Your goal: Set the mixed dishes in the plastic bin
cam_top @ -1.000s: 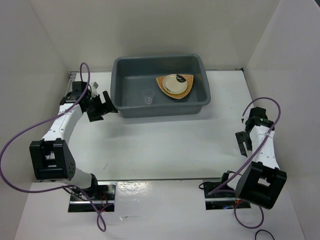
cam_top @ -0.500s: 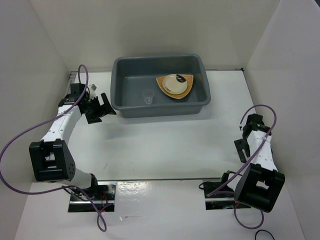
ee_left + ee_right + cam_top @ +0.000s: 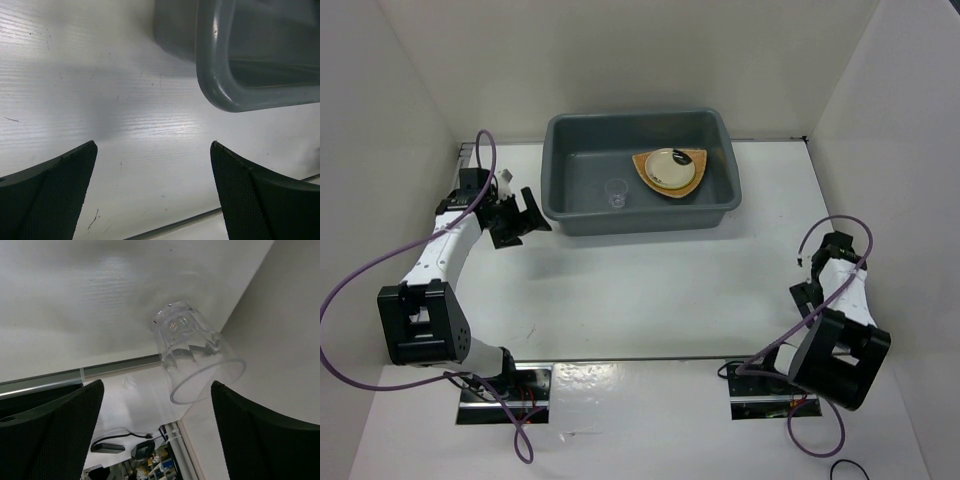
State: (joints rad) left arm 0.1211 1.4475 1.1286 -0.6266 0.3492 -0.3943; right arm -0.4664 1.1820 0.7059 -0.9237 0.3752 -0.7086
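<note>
My right gripper should move down onto the second clear glass's opening next, with its fingers on both sides of the rim edge farther from the wall [image 3: 173, 395]. The opening has room for one finger.
The dark grey plastic bin [image 3: 557, 185] stands at the back middle of the table. Inside it the tan plate [image 3: 692, 178] lies on the right with the cream saucer [image 3: 668, 166] on top. The tiny clear glass [image 3: 616, 193] stands on the bin floor to the left. My left gripper [image 3: 525, 216] is open and empty beside the bin's front left corner [image 3: 235, 65]; in its wrist view [image 3: 152, 200] only bare table lies between the fingers. My right gripper [image 3: 805, 297] is open and empty.
In the right wrist view a second clear glass [image 3: 195, 357] stands on the table next to the right wall, just beyond my open right gripper [image 3: 157, 440]. It does not show in the top view. White walls enclose the table on three sides.
My right arm has lowered its gripper, drawing it slightly nearer the table's front edge. My left gripper has drawn slightly back to the left from the bin.
</note>
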